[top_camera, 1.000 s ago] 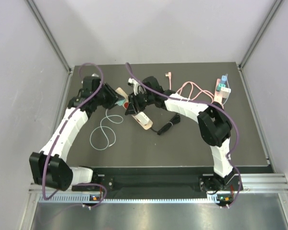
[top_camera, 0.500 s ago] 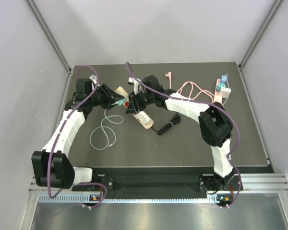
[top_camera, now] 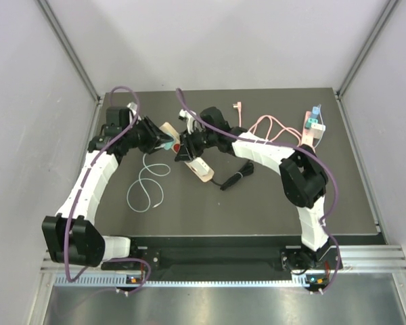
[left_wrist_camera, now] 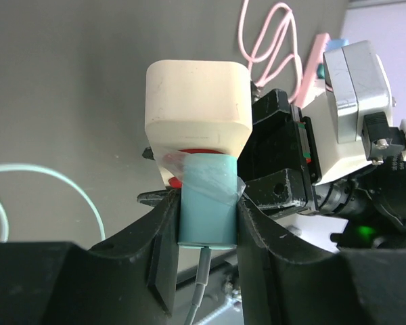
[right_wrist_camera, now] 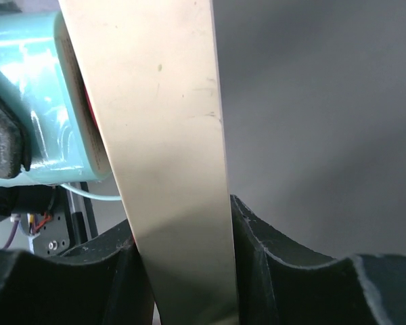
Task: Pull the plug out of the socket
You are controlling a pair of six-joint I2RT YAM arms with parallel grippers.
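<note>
Bare tabletop beside the cable is below my left gripper, to the left in the top view. I should pull my left gripper off the socket (top_camera: 201, 169) and down there to let go of the plug.
A beige power strip, the socket (top_camera: 201, 169), is held off the table at mid back. A teal plug (top_camera: 168, 143) sits at its upper end beside a red part. My left gripper (top_camera: 164, 141) is shut on the plug; in the left wrist view the plug (left_wrist_camera: 206, 203) sits between the jaws and butts against the socket (left_wrist_camera: 197, 101). My right gripper (top_camera: 187, 150) is shut on the socket, whose body (right_wrist_camera: 166, 135) fills the jaws, with the plug (right_wrist_camera: 34, 101) at its left side. Whether the plug's pins are out is hidden.
The plug's pale green cable (top_camera: 145, 186) loops on the table's left part. A black cable bundle (top_camera: 235, 177) lies right of the socket. A pink cable (top_camera: 271, 125) and a small board with coloured plugs (top_camera: 312, 125) lie at the back right. Grey walls stand close.
My left arm's wrist has moved only slightly while still holding the plug. The socket and my right gripper have hardly moved.
</note>
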